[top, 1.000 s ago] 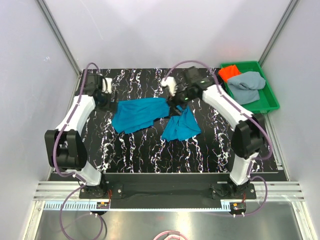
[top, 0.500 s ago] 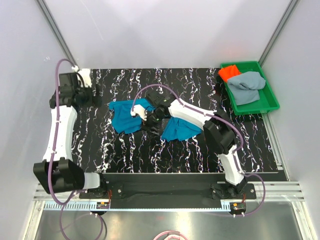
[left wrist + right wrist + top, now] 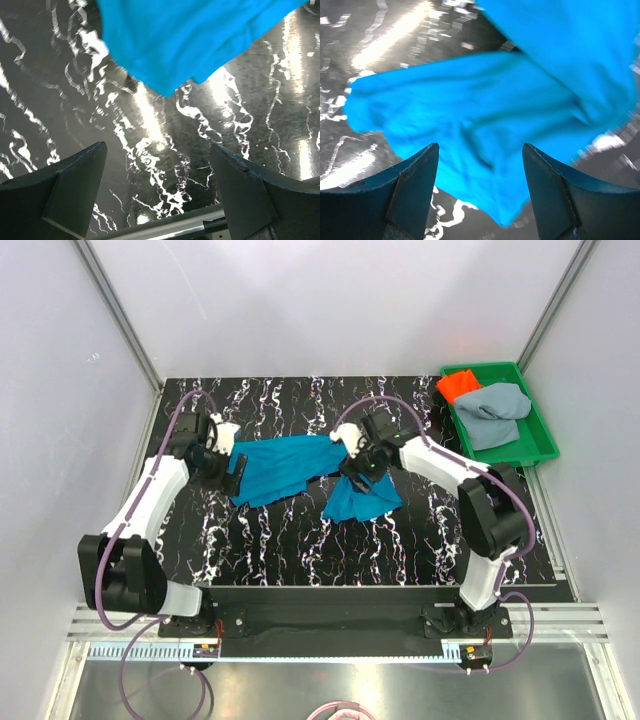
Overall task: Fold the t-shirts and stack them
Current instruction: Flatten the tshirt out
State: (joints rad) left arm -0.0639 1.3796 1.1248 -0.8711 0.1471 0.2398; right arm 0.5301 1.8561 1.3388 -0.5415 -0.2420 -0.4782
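The t-shirt's front lobe's near corner [image 3: 331, 514] [image 3: 361, 106] has its edge on empty table. I should next move my right gripper down and back onto it, toward the left in the top view.
The teal-blue t-shirt [image 3: 290, 468] lies crumpled across the middle of the black marbled table, with a lobe hanging toward the front [image 3: 362, 498]. My left gripper [image 3: 236, 468] is open and empty at the shirt's left edge; in the left wrist view [image 3: 160, 172] the shirt's edge [image 3: 200, 40] lies ahead of the jaws. My right gripper [image 3: 357, 457] is open just above the shirt's right part; in the right wrist view [image 3: 480, 172] the cloth [image 3: 485, 100] lies between and beyond the fingers. The orange-red shirt [image 3: 459, 385] and grey-blue shirt [image 3: 496, 410] lie in the tray.
The green plastic tray [image 3: 541, 440] stands at the back right corner of the table. White walls and metal frame posts enclose the table on the left, back and right. A metal rail [image 3: 165, 227] shows at the bottom of the left wrist view.
My left arm swung from the far left corner in to the shirt's left edge. My right gripper moved from the shirt's middle-left back toward the right. The shirt's left part stayed about the same.
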